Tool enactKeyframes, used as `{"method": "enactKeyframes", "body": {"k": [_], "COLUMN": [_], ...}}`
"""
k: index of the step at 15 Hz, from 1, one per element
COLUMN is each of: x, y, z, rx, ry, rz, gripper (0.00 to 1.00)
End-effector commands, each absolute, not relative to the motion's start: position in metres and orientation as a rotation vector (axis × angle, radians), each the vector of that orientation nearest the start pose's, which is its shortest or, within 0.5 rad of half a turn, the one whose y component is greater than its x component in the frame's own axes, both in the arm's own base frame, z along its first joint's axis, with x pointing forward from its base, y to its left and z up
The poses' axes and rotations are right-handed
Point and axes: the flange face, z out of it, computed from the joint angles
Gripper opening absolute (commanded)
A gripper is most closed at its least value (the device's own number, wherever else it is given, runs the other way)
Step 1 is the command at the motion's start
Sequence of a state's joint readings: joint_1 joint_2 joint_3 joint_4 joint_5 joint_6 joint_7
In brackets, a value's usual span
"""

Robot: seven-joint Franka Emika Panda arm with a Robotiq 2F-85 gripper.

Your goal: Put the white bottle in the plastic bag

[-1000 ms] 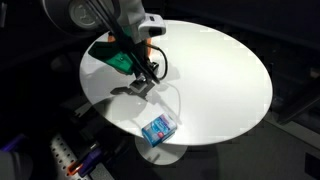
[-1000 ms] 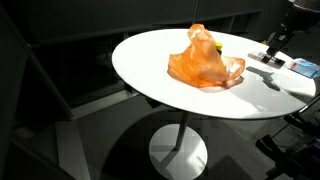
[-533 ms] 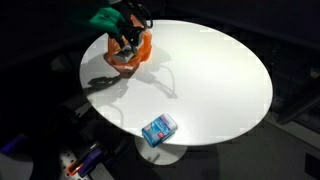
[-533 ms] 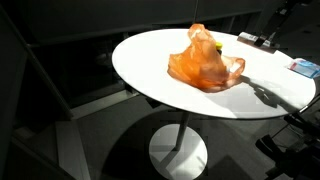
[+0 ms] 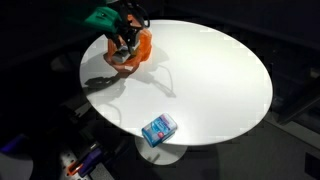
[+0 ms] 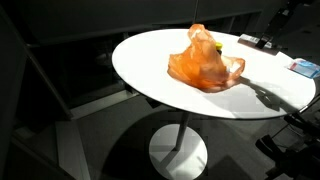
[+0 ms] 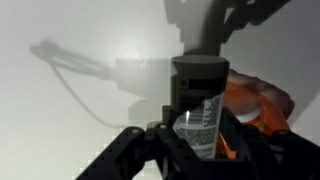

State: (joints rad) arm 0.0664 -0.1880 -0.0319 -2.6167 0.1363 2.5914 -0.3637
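The bag is beside the white bottle [image 7: 198, 118], so my gripper will next bring the bottle toward the right in the wrist view and down into the orange bag's opening [image 7: 258, 112], then let go of it.
In the wrist view my gripper [image 7: 200, 150] is shut on the white bottle [image 7: 198, 118], which has a printed label and stands nearly upright between the fingers. The orange plastic bag [image 7: 256, 100] lies just to the right of the bottle and below it. In an exterior view the gripper [image 5: 125, 40] hangs over the bag [image 5: 138, 50] at the table's far left. In an exterior view the bag [image 6: 205, 62] sits crumpled mid-table and only the arm's edge [image 6: 281, 14] shows at the top right.
The round white table [image 5: 210, 80] stands on a pedestal, with dark floor around it. A blue and white packet [image 5: 158, 129] lies near its front edge and also shows in an exterior view [image 6: 304, 67]. The small object [image 6: 249, 41] seen by the far rim is the bottle in my gripper.
Since a second ago the gripper has risen from the table near the packet and moved over to the orange bag with the bottle. Little has moved in the last half second.
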Motion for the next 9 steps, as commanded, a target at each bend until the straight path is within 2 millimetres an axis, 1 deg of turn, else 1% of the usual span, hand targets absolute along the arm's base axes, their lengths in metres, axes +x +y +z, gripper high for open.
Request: {"method": "enactKeyframes", "body": {"k": [1, 6, 9], "x": [0.436, 0.432, 0.434], "y": [0.025, 0.065, 0.086], "z": [0.334, 0.344, 0.339], "rx": [-3.027, -2.991, -2.973], "ry": [-0.512, -0.672, -0.760], "rz": [-0.292, -0.335, -0.350], "gripper": [0.25, 0.25, 0.25]}}
